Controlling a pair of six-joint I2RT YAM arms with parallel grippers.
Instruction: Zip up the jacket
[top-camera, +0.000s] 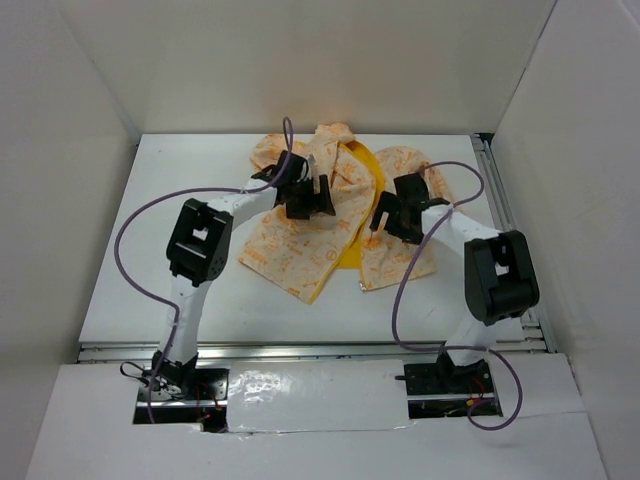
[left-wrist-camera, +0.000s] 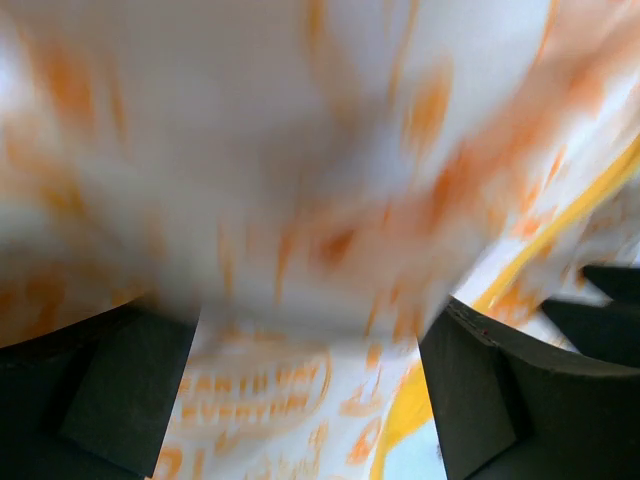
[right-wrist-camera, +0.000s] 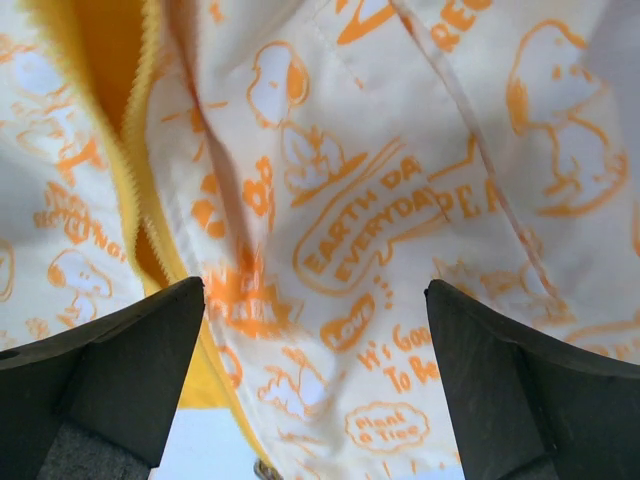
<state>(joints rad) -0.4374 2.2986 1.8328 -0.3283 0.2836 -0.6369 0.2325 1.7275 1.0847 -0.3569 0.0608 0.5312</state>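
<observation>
My right gripper will next move back and down to the panel's bottom corner nearer my base, beside the yellow edge (top-camera: 364, 286) (right-wrist-camera: 267, 468), where the metal zipper pull shows.
The jacket (top-camera: 296, 256) lies open at the far middle of the table, cream with an orange print, and its yellow lining (top-camera: 368, 170) shows down the front. My left gripper (top-camera: 318, 196) hovers open over the left front panel. In the left wrist view the fabric (left-wrist-camera: 300, 200) is blurred, and nothing sits between the fingers (left-wrist-camera: 120, 390). My right gripper (top-camera: 386, 222) hangs open over the right front panel (right-wrist-camera: 400, 230). The yellow zipper edge (right-wrist-camera: 140, 150) runs just left of its fingers (right-wrist-camera: 530, 390).
White walls close in the table (top-camera: 150, 280) on three sides. A metal rail (top-camera: 510, 220) runs along the right edge. Purple cables (top-camera: 130, 230) loop beside both arms. The right gripper's black body (left-wrist-camera: 605, 310) shows at the right of the left wrist view.
</observation>
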